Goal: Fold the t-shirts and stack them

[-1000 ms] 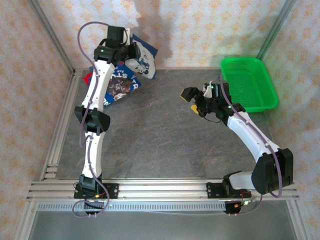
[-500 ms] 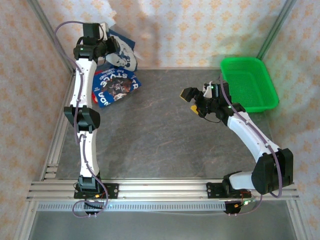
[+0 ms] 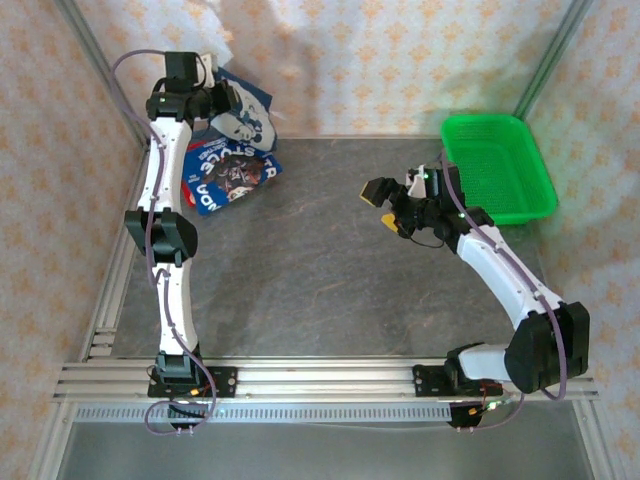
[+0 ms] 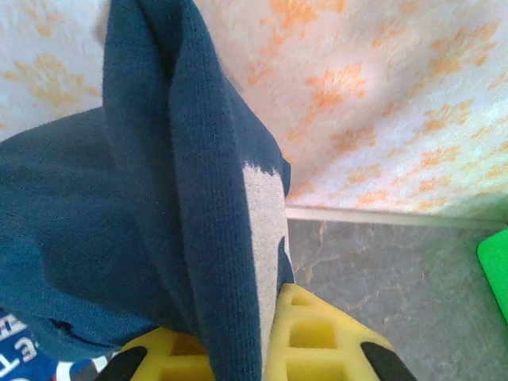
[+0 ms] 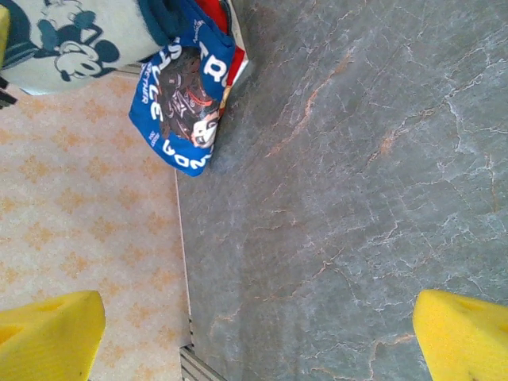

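The folded blue t-shirt (image 3: 230, 175) (image 4: 17, 349) is below and back of my left gripper, so I will next move that gripper down and back over it and release the navy fold there.
My left gripper (image 3: 215, 100) is shut on a dark navy t-shirt (image 3: 243, 112) with a pale cartoon print, which hangs above the table's back left corner. In the left wrist view the navy cloth (image 4: 182, 198) runs down between the yellow pads (image 4: 317, 333), and the gripper (image 4: 266, 341) pinches a fold of it. A folded blue t-shirt (image 3: 230, 175) with white lettering lies on the table below, on top of a red one (image 5: 221, 14). My right gripper (image 3: 385, 205) hovers open over mid-table. Between its wide-apart pads (image 5: 48, 333) there is only bare table.
A green mesh basket (image 3: 497, 165) stands at the back right, close behind my right arm. Patterned walls close in the back and both sides. The grey marbled tabletop (image 3: 320, 280) stretches between the two arms.
My left arm has swung to the left with the navy t-shirt, uncovering the folded blue one. The right arm has barely moved.
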`<state>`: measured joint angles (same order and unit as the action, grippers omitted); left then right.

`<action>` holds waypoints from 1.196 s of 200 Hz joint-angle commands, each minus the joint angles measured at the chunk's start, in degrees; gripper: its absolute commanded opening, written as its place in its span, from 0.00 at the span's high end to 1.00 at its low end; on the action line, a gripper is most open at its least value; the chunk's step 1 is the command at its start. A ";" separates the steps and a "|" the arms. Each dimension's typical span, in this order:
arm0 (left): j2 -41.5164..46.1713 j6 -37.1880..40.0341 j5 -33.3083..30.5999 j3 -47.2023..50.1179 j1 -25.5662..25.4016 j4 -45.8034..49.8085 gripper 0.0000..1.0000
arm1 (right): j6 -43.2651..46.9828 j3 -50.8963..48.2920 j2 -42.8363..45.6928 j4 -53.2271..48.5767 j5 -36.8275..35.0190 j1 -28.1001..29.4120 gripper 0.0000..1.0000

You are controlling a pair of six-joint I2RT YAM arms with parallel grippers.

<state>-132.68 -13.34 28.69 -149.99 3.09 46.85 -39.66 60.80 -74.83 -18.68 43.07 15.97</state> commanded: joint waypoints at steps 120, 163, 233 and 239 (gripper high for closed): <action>22.66 -3.63 -1.04 43.48 4.06 -16.53 1.00 | -0.16 -0.77 -0.27 2.58 1.40 -0.56 0.01; 22.91 -7.22 -0.50 51.92 6.51 -24.30 1.00 | -0.39 -1.03 -0.07 2.68 1.23 -0.53 0.01; 22.91 -21.29 -2.75 62.73 8.13 -39.93 1.00 | -0.44 -0.43 -0.38 2.49 0.29 -0.56 0.01; 22.91 -22.30 -3.05 63.19 8.21 -41.04 1.00 | -0.47 -0.29 -0.35 2.46 0.24 -0.51 0.01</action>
<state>-111.74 -28.36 28.12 -88.84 10.61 15.18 -39.86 60.55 -74.89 -17.87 43.75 15.92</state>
